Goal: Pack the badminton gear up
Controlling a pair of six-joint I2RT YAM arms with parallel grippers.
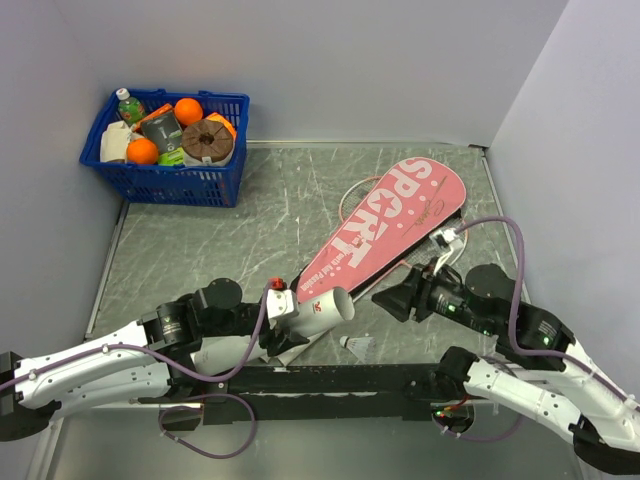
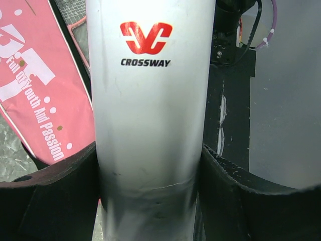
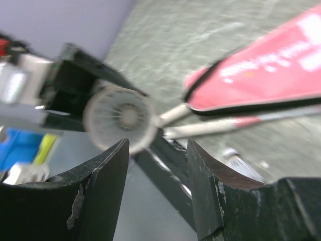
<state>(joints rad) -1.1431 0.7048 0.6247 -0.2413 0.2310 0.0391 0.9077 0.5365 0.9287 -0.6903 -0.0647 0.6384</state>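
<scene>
The loose shuttlecock lies with its skirt away from the tube. My right gripper will next lower back toward the bar and tilt down onto the shuttlecock skirt's edge (image 1: pixel 370 350) (image 3: pixel 252 172).
My left gripper (image 1: pixel 292 318) is shut on the white tube (image 1: pixel 322 310), which is lettered "CROSSWAY" (image 2: pixel 150 110) and held level above the table's near edge, its mouth facing right. In the right wrist view a shuttlecock (image 3: pixel 120 118) shows inside that mouth. My right gripper (image 1: pixel 386 300) stands open just right of the mouth, its jaws (image 3: pixel 158 148) empty. Another shuttlecock (image 1: pixel 357 346) lies on the table below it. The pink "SPORT" bag (image 1: pixel 390 230) lies diagonally behind. Two whitish racket handles (image 3: pixel 210 128) stick out of its lower end, and a thin racket rim (image 1: pixel 347 200) peeks out beside its upper part.
A blue plastic basket (image 1: pixel 180 185) of groceries stands in the far left corner. Grey walls close in the table at the back and on both sides. A black rail (image 1: pixel 340 378) runs along the near edge between the arm bases.
</scene>
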